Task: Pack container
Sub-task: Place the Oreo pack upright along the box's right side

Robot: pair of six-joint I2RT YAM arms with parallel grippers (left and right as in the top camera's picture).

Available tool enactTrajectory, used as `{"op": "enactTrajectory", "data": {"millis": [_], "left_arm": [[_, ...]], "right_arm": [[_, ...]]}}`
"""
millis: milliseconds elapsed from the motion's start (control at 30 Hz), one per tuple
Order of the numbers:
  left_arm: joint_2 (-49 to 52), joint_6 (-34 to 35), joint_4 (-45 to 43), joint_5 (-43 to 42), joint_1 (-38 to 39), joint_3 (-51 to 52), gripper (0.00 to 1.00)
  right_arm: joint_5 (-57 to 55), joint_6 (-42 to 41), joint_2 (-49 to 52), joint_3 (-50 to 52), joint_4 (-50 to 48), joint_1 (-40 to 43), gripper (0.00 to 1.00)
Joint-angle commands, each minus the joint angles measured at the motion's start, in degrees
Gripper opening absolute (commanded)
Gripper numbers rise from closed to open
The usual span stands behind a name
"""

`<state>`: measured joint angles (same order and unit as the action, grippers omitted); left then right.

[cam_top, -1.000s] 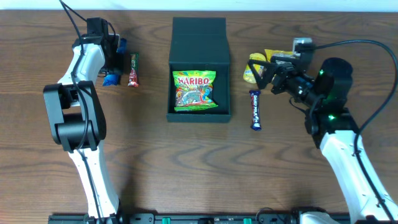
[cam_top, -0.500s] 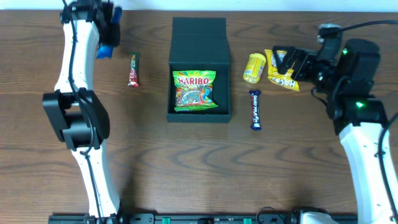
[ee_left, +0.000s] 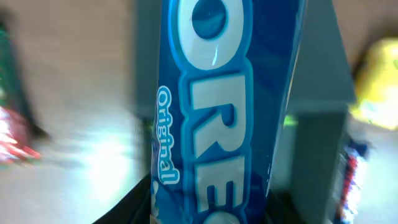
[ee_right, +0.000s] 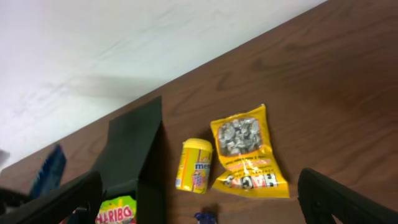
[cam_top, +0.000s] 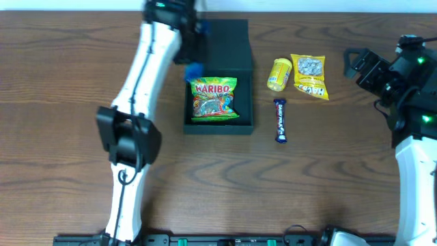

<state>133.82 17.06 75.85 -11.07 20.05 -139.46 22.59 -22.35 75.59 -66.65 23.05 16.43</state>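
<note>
I next need to move my left gripper across and lower the Oreo packet onto the free part that the Haribo packet leaves along the container's side (cam_top: 244, 99) by the Mentos tub.
The container (cam_top: 242, 75) is a dark box with its flap lid (cam_top: 232, 31) open at the back, and it holds a green Haribo packet (cam_top: 214, 99). My left gripper (cam_top: 190, 51) is shut on a blue Oreo packet (cam_top: 195, 70) and holds it over the container's rear left corner. The packet fills the left wrist view (ee_left: 224, 106). My right gripper (cam_top: 355, 65) is open and empty, right of a yellow snack bag (cam_top: 309, 76). Its fingers (ee_right: 199, 205) frame the bag (ee_right: 245, 152), a yellow Mentos tub (ee_right: 196, 165) and the container (ee_right: 134, 149).
The Mentos tub (cam_top: 278, 74) and a Dairy Milk bar (cam_top: 280, 119) lie right of the container. A red-green bar shows blurred at the left edge of the left wrist view (ee_left: 9, 124). It is hidden under my left arm in the overhead view.
My left arm swung from the far left to above the container, carrying the Oreo packet. My right arm drew back to the right, away from the yellow bag and tub.
</note>
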Motion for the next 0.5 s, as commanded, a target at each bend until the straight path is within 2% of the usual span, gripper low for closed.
{"op": "enactTrajectory", "data": {"millis": [0,200,467], "left_arm": [[-0.5,5.6,1.4,-1.0,3.7,-1.0,0.06],[-0.4,12.9,2.8,2.6,11.5,2.2,0.06],[-0.4,15.5,-1.1,2.8,16.7,7.6,0.06]], "right_arm": [[-0.1,-0.3,0.1,-0.9,0.1,0.9,0.99],[0.0,0.6,0.1,-0.9,0.1,0.9,0.99],[2.3,1.9,0.1,-0.9,0.2,0.9,0.99]]}}
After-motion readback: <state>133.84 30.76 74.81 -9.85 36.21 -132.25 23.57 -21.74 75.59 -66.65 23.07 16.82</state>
